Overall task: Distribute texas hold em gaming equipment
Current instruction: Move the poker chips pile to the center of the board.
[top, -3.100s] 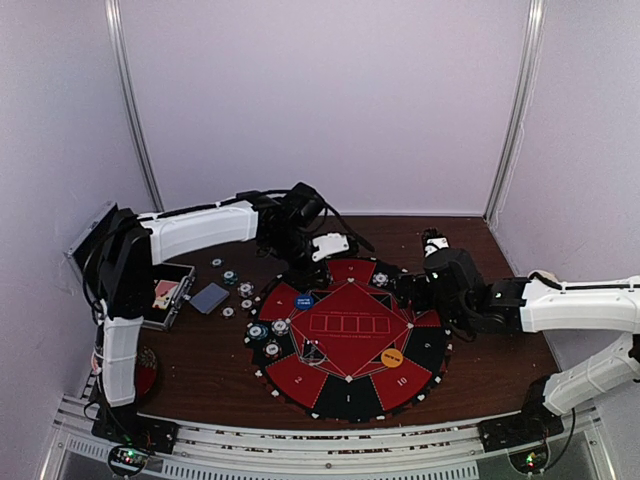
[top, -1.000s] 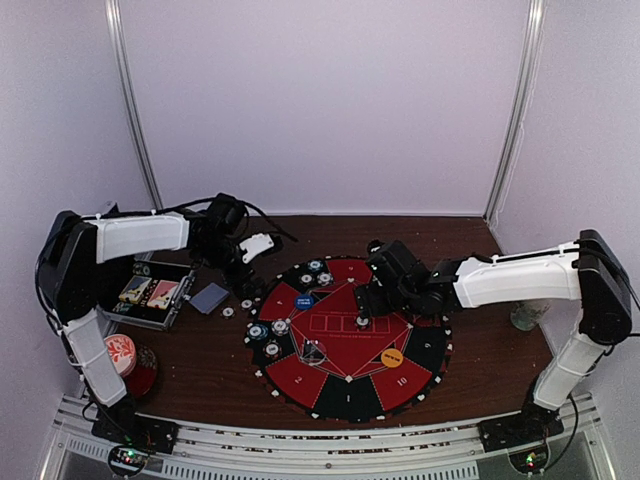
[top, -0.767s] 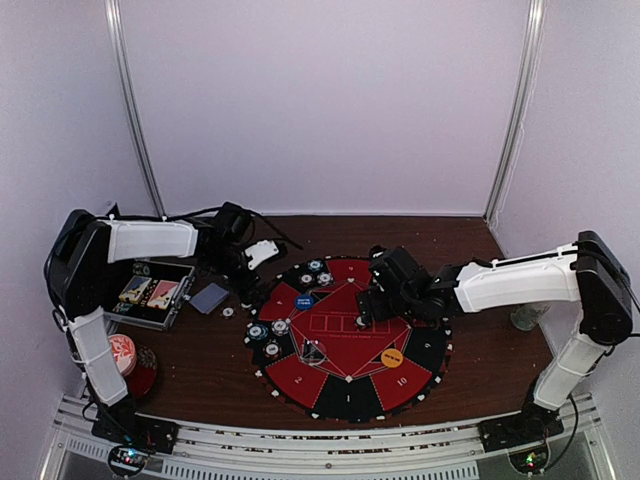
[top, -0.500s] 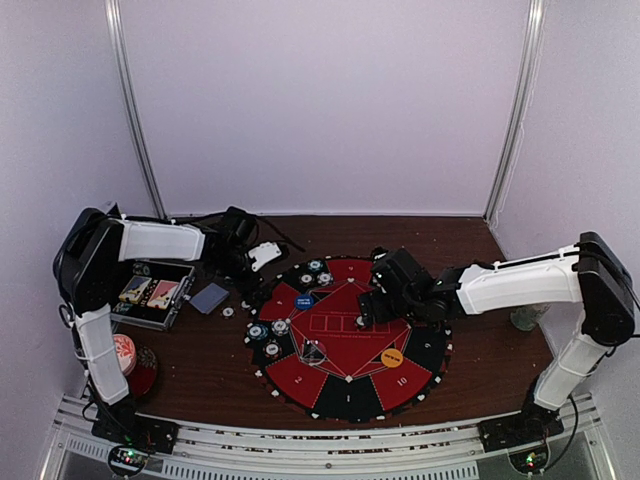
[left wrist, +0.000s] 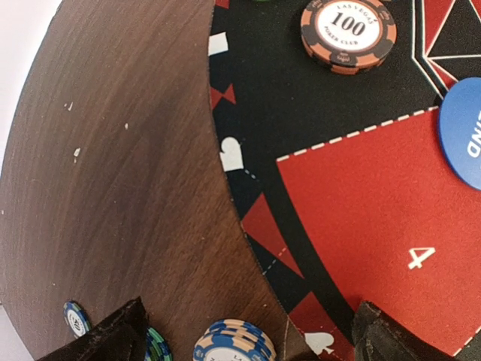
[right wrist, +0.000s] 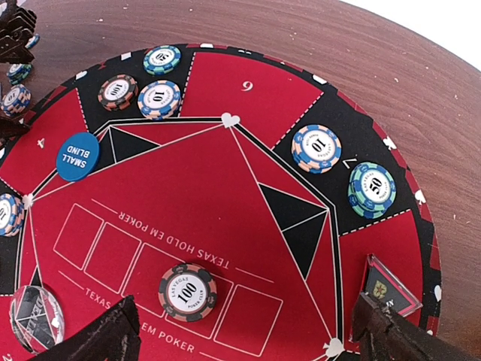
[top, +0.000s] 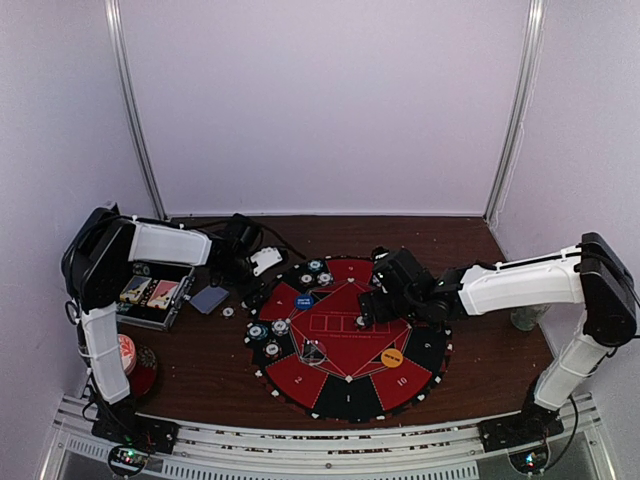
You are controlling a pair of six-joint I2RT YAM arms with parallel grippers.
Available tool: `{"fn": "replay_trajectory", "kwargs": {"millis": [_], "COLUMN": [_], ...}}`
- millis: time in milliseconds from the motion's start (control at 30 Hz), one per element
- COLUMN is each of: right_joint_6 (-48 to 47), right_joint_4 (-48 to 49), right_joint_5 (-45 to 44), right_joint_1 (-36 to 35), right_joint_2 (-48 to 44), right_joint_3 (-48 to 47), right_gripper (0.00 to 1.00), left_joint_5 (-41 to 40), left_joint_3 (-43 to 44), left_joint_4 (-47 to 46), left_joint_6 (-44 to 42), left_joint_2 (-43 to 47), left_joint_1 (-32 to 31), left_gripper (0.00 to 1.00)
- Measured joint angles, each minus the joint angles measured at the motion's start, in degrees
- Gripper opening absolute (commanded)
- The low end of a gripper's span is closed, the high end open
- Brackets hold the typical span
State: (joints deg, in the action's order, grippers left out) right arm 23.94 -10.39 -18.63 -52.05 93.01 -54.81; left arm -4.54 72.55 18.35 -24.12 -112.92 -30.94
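Next, my right gripper moves down and over around the black-and-orange chip [right wrist: 188, 292], since the chip lies below its open fingers and to their left in the top view.
My left gripper [left wrist: 252, 342] [top: 252, 282] hangs open at the mat's far-left rim, its fingers [left wrist: 113, 338] either side of a blue-and-cream chip stack [left wrist: 234, 344] on the wood. A green chip [left wrist: 155, 347] and a small blue chip [left wrist: 75, 317] lie beside it. My right gripper [right wrist: 248, 338] [top: 372, 308] is open over the mat's middle, where a black-and-orange 100 chip [right wrist: 188, 292] lies below its fingers, untouched. The blue button disc [right wrist: 77, 156] [top: 303, 300], the orange disc [top: 393, 356] and more chips [right wrist: 158, 99] [right wrist: 316, 148] [right wrist: 371, 189] sit on the mat. The blue-backed cards [top: 209, 298] lie left of it.
The round red-and-black mat [top: 345, 385] fills the table's centre. An open case [top: 150, 292] holding cards stands at the left. A red-and-white disc [top: 120, 350] lies near the front left. A clear puck [right wrist: 34, 318] and a clear-edged plaque [right wrist: 391, 286] rest on the mat.
The left arm has swung its gripper left and down to the mat's rim. The right gripper moved left over the centre. The right gripper opened, setting the 100 chip down on the mat's middle.
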Motion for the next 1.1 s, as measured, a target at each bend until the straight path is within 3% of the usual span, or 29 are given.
{"fn": "replay_trajectory", "kwargs": {"millis": [467, 1100], "right_joint_6": [0.0, -0.2], "right_joint_4": [0.0, 0.3], "right_joint_5": [0.4, 0.7], "right_joint_1": [0.0, 0.0], "right_joint_2": [0.0, -0.9], "right_joint_3": [0.1, 0.4], "right_gripper": [1.00, 1.00], "left_joint_5": [-3.3, -7.3], "left_joint_3": [-4.7, -7.6], "left_joint_4": [-4.5, -1.7], "left_joint_6": [-1.0, -2.7], "left_joint_2": [2.7, 5.7], "left_joint_1": [-0.4, 1.6], "left_gripper": [0.98, 0.98]}}
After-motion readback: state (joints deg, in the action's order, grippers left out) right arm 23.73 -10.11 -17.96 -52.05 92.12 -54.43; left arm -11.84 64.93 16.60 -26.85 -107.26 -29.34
